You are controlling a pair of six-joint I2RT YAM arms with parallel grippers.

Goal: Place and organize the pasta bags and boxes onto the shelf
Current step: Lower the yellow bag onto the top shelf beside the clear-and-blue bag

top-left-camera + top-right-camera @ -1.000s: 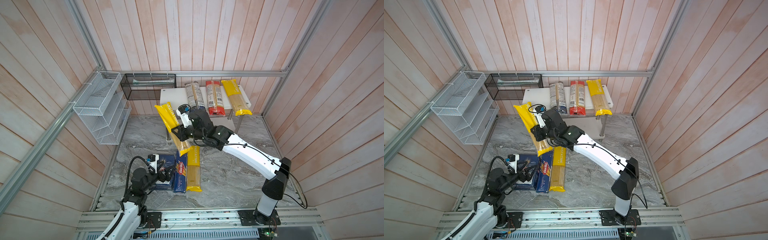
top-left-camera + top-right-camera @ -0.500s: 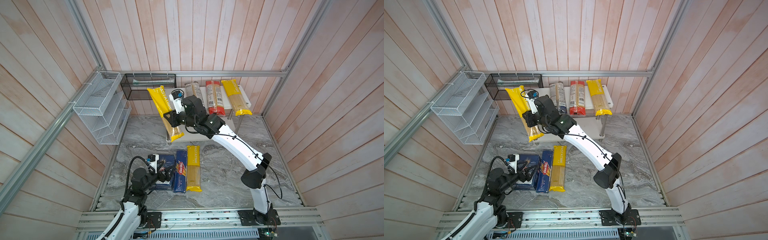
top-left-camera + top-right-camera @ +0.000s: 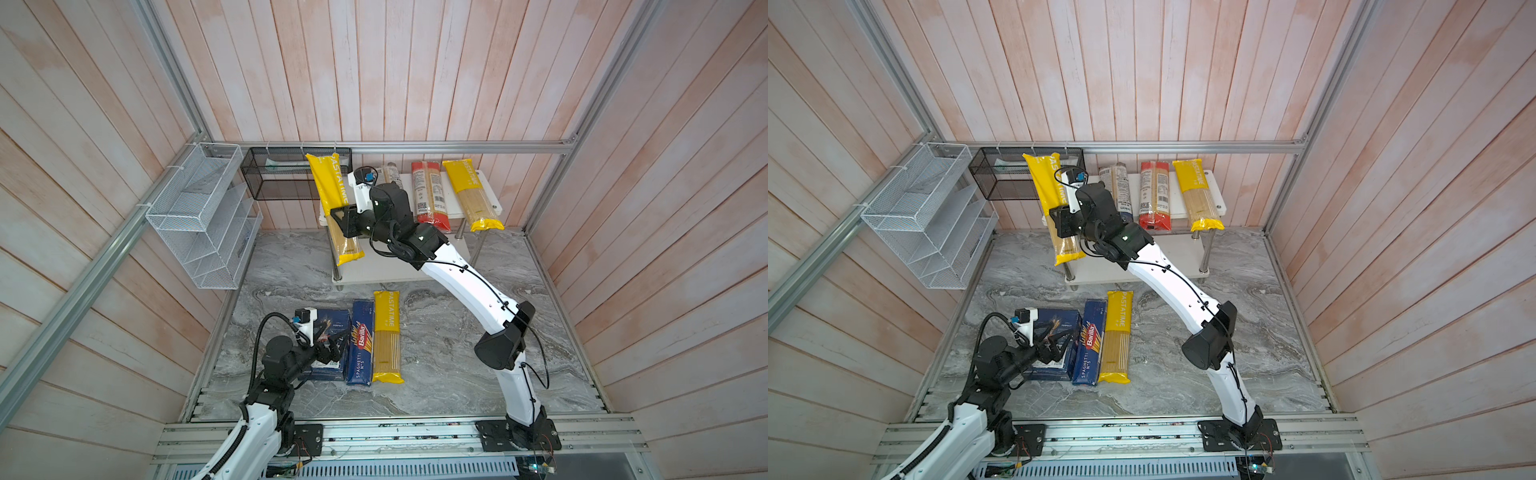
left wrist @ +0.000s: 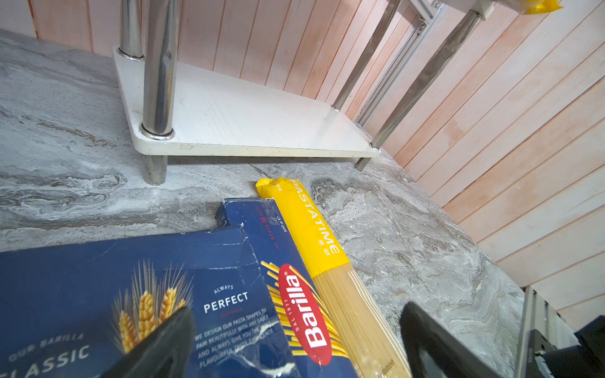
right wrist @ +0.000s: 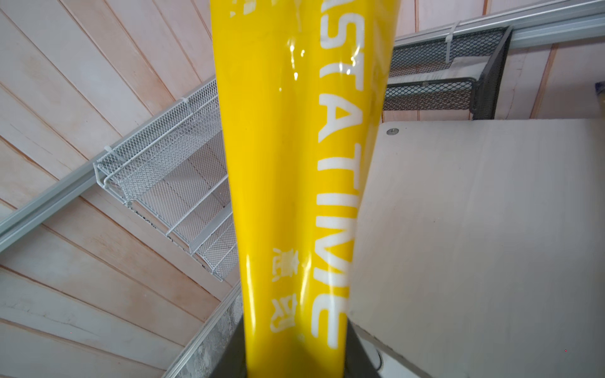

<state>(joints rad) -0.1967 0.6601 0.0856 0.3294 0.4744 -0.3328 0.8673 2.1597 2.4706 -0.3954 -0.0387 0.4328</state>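
My right gripper moves outward onto the top board's bare end [image 5: 434, 220] next and releases the yellow bag, since the space beside the blue and clear bag is empty.
My right gripper [image 3: 343, 216] [image 5: 294, 347] is shut on a yellow PASTATIME bag [image 3: 330, 187] [image 5: 294, 163] and holds it in the air, tilted, over the left end of the shelf [image 3: 1177, 203] [image 5: 474, 229]. A blue and clear bag [image 3: 1121, 187], a red bag [image 3: 430, 195] and a yellow bag [image 3: 471, 195] lie side by side on the top board. On the floor in front lie the wide Barilla box [image 3: 332, 328] [image 4: 98, 278], the narrow spaghetti box [image 3: 360, 345] [image 4: 262, 229] and another yellow bag [image 3: 387, 336] [image 4: 311, 229]. My left gripper [image 3: 332, 347] [image 4: 296, 311] hovers open over the wide box.
A white wire rack [image 3: 203, 216] hangs on the left wall and a black mesh basket [image 3: 286, 174] on the back wall, just behind the held bag. The shelf's lower board [image 4: 245, 121] carries nothing. Wooden walls close in three sides.
The right arm has carried the yellow bag up and back, from above the floor to the shelf's left end. The left arm has not moved.
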